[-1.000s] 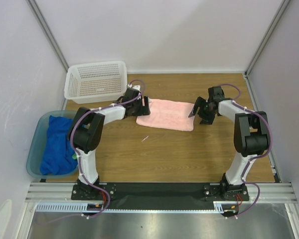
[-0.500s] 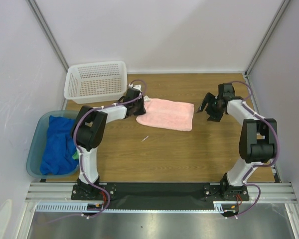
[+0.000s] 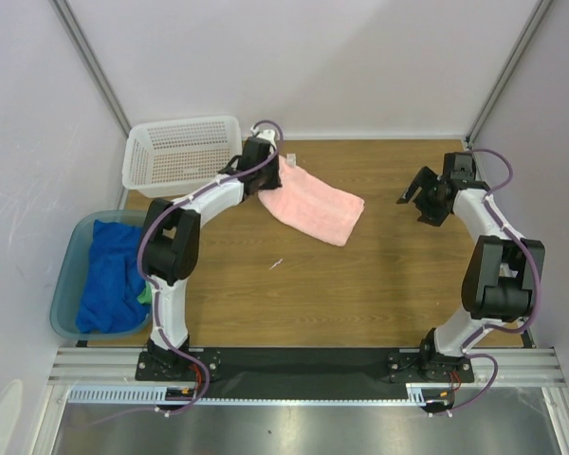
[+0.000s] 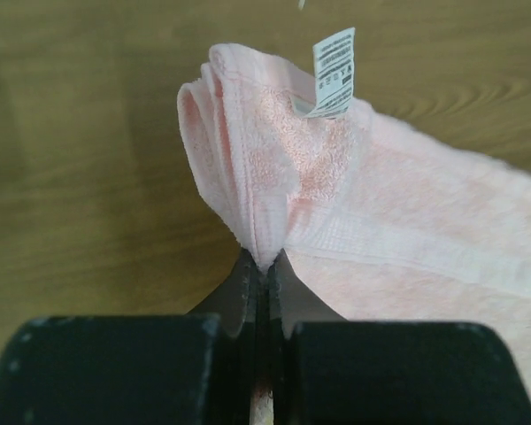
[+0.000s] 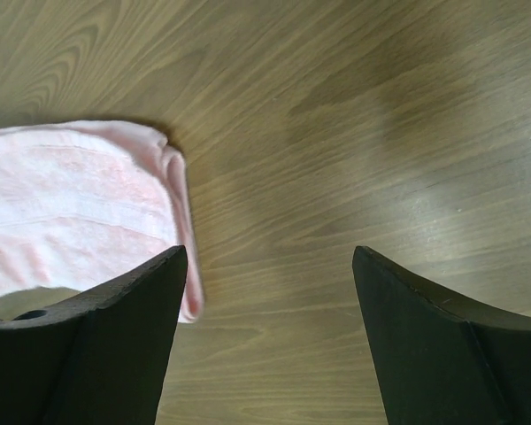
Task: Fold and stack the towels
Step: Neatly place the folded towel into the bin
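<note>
The pink towel point(image 3: 311, 207) will go up and to the left in the top view with my left gripper. It will then be lowered and released inside the white perforated basket point(image 3: 178, 155), which is empty.
A folded pink towel point(image 3: 311, 207) lies slanted on the wooden table, near the centre towards the back. My left gripper point(image 3: 278, 174) is shut on the towel's upper left corner, lifting that corner; in the left wrist view the pink towel point(image 4: 380, 230) bunches into the closed jaws of my left gripper point(image 4: 265, 266), and a white label point(image 4: 333, 73) sticks up. My right gripper point(image 3: 413, 203) is open at the right side of the table, apart from the towel. In the right wrist view the pink towel's end point(image 5: 71, 204) lies left of the open right gripper point(image 5: 270, 257). A blue towel point(image 3: 110, 275) sits crumpled in a bin.
A white perforated basket point(image 3: 182, 155) stands at the back left. A translucent blue-green bin point(image 3: 69, 284) holding the blue towel sits off the table's left side. A small white scrap point(image 3: 277, 263) lies mid-table. Metal frame posts rise at the back corners.
My left gripper has shut on the towel's left corner and pulled it back toward the basket, slanting the towel. My right gripper has moved right, away from the towel, and stayed open.
</note>
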